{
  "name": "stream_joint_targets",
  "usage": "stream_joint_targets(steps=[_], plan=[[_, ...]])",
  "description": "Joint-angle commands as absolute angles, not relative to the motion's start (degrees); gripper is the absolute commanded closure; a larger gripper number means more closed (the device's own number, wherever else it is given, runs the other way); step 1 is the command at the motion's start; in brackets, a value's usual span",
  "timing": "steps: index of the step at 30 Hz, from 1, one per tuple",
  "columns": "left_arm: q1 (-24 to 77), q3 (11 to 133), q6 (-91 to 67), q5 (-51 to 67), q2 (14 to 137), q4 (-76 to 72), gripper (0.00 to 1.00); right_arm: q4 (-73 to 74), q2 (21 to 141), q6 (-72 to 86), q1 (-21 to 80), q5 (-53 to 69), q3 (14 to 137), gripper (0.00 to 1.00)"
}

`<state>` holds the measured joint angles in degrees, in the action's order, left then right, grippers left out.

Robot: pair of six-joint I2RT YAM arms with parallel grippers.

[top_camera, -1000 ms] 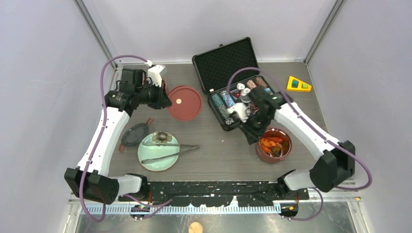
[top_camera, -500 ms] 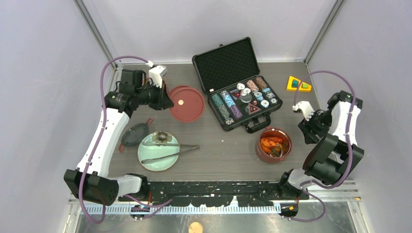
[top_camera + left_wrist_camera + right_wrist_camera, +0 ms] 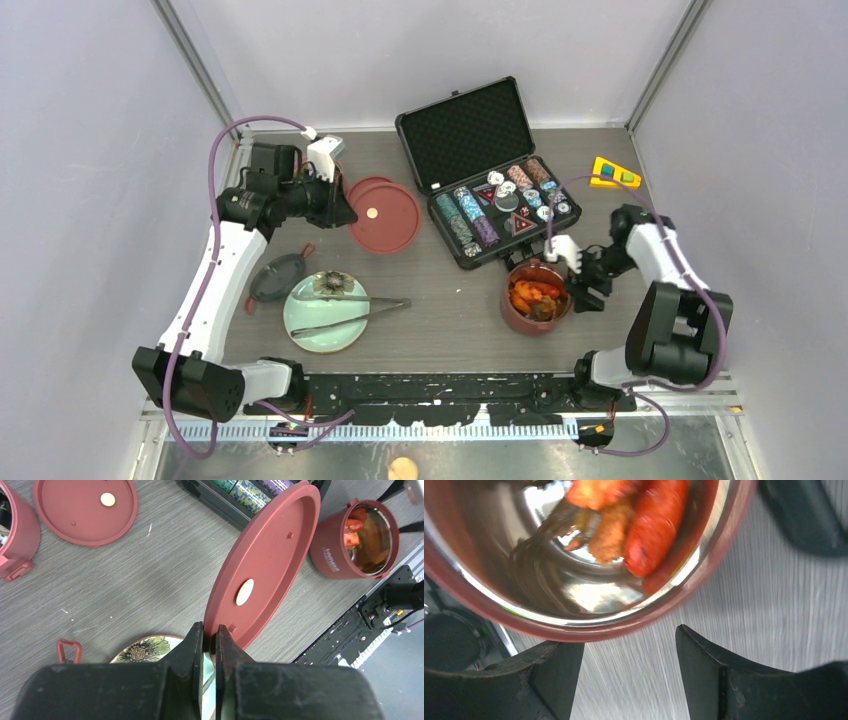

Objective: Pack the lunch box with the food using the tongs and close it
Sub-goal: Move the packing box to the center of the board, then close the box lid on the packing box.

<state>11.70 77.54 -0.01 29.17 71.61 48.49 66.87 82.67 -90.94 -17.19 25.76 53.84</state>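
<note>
My left gripper is carrying the red inner lid and will next take it back and to the right in the top view to the lunch box's uncovered food level point(image 3: 368, 541), then release it.
My left gripper point(image 3: 335, 205) point(image 3: 210, 630) is shut on the rim of a flat red inner lid point(image 3: 265, 565), holding it tilted above the table. A second red lid point(image 3: 85, 510) lies flat beyond it. One maroon lunch box tier point(image 3: 15, 530) stands at the left edge. Another tier point(image 3: 535, 295) point(image 3: 574, 625) holds orange-red food point(image 3: 654, 525). My right gripper point(image 3: 582, 280) point(image 3: 629, 640) stands open just right of this tier's rim, nothing between its fingers. The silver tongs point(image 3: 350, 310) rest across the pale green plate point(image 3: 310, 330).
An open black case of poker chips point(image 3: 490, 190) sits at the back centre. A yellow wedge toy point(image 3: 613, 173) lies at the back right. The dark top lid point(image 3: 278, 277) lies left of the plate, with a small red clip point(image 3: 67, 650) near it.
The right arm swung out to the right, then came back to the food tier's right side with its jaws wider. That tier now sits further left. The left arm held still.
</note>
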Motion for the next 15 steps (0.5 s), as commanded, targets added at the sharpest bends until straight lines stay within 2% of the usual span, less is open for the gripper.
stream_joint_targets(steps=[1,6,11,15], plan=[[11.53,78.18,-0.33,31.10,71.66,47.82,0.94,63.51,73.47,-81.82,-4.81,32.52,49.44,0.28],[11.51,77.98,-1.52,32.12,72.13,47.35,0.93,57.92,74.28,-68.73,8.29,34.39,50.14,0.28],[11.54,78.97,-3.53,33.76,73.33,47.93,0.93,50.08,75.04,-57.92,23.66,31.20,50.37,0.27],[11.64,78.97,-4.44,36.32,73.81,47.88,0.92,47.65,76.75,-50.21,29.99,32.17,53.30,0.27]])
